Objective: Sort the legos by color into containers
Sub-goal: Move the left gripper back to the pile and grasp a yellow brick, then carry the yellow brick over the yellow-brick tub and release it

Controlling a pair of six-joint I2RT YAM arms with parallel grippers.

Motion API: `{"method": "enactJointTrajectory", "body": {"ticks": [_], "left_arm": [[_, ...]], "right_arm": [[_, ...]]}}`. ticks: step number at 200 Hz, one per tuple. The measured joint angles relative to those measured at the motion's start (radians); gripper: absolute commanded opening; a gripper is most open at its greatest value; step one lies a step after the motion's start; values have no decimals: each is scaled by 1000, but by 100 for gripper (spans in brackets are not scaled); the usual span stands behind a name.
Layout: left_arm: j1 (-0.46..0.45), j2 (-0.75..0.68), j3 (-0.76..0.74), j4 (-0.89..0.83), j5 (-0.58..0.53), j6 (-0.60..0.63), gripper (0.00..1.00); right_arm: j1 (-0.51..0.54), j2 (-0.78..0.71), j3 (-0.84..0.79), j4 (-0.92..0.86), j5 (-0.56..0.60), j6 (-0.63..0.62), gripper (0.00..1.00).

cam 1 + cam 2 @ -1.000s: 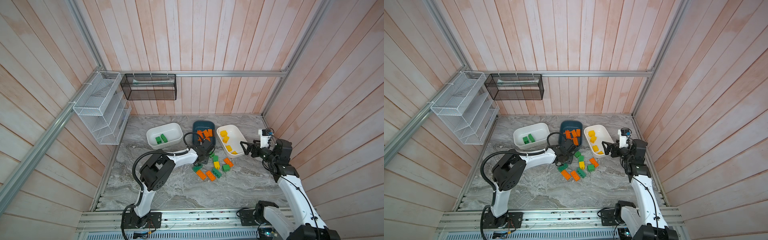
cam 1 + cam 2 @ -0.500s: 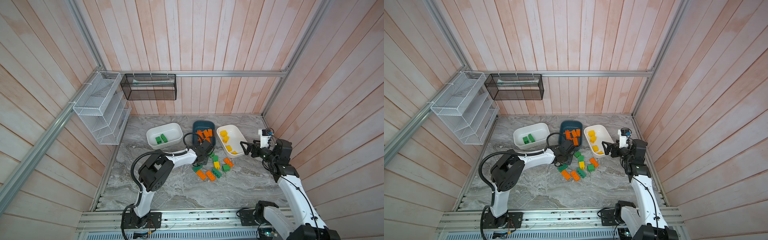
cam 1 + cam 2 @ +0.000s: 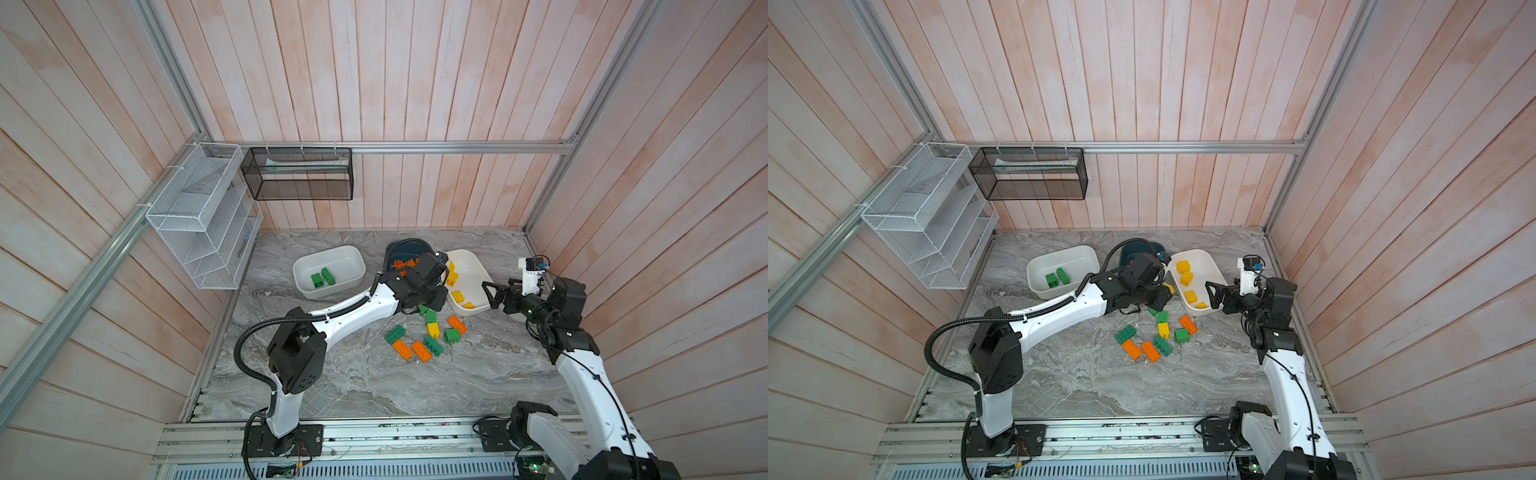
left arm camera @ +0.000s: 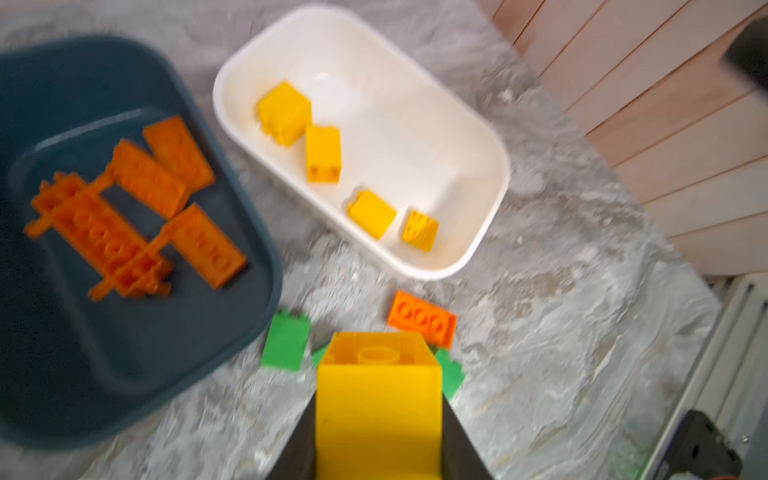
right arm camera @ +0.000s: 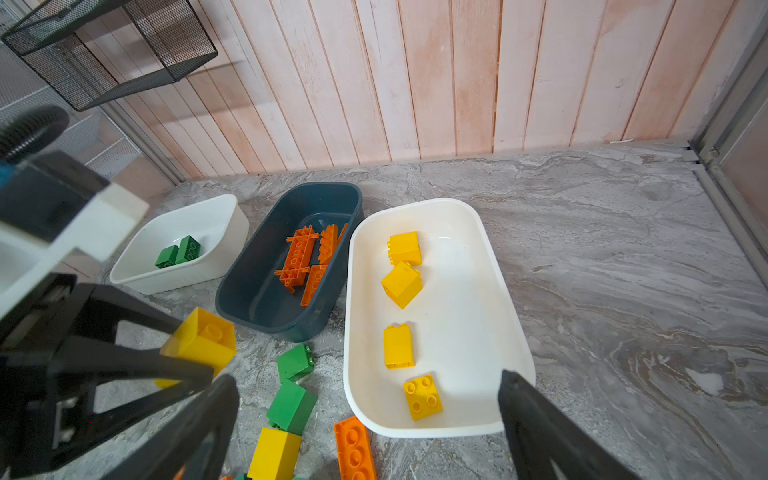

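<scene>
The bare bottom of the white container beside the yellow legos is outward of my left gripper and below it, so the gripper needs to reach outward and down to release its lego there.
My left gripper [image 4: 378, 415] is shut on a yellow lego [image 4: 378, 374] and holds it above the table between the teal container [image 5: 266, 291] and the right white container [image 5: 478, 232]; the same lego [image 5: 203, 340] shows in the right wrist view. That white container [image 3: 469, 257] holds several yellow legos, the teal container [image 3: 399, 249] holds orange ones, and the left white container [image 3: 328, 253] holds two green ones. Loose legos lie in front: green [image 3: 395, 333], orange [image 3: 402, 349], yellow [image 3: 433, 329]. My right gripper [image 3: 492, 293] hangs open and empty by the yellow container's near end.
A white wire rack [image 3: 199, 216] hangs on the left wall and a black mesh basket [image 3: 299, 178] on the back wall. Wooden walls close three sides. A metal rail [image 3: 374, 436] runs along the front edge.
The left gripper has shut on the yellow lego and lifted it off the pile, toward the right white container. The right arm has not moved.
</scene>
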Motion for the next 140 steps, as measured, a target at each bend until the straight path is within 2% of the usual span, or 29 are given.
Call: {"method": "enactJointTrajectory", "body": {"ticks": [55,95,124,140], "left_arm": [[-8,337,394,30,40,61,27],[-10,498,510,47,34,75,28],[-8,587,600,63,26,76,36],[-4,602,614,66,23,85,54]], "right_arm": [[-10,0,14,0,28,-10,98],[-20,0,14,0,46,-14,98],[-24,0,14,0,48,-14,98],[-24,0,14,0,48,-14,98]]}}
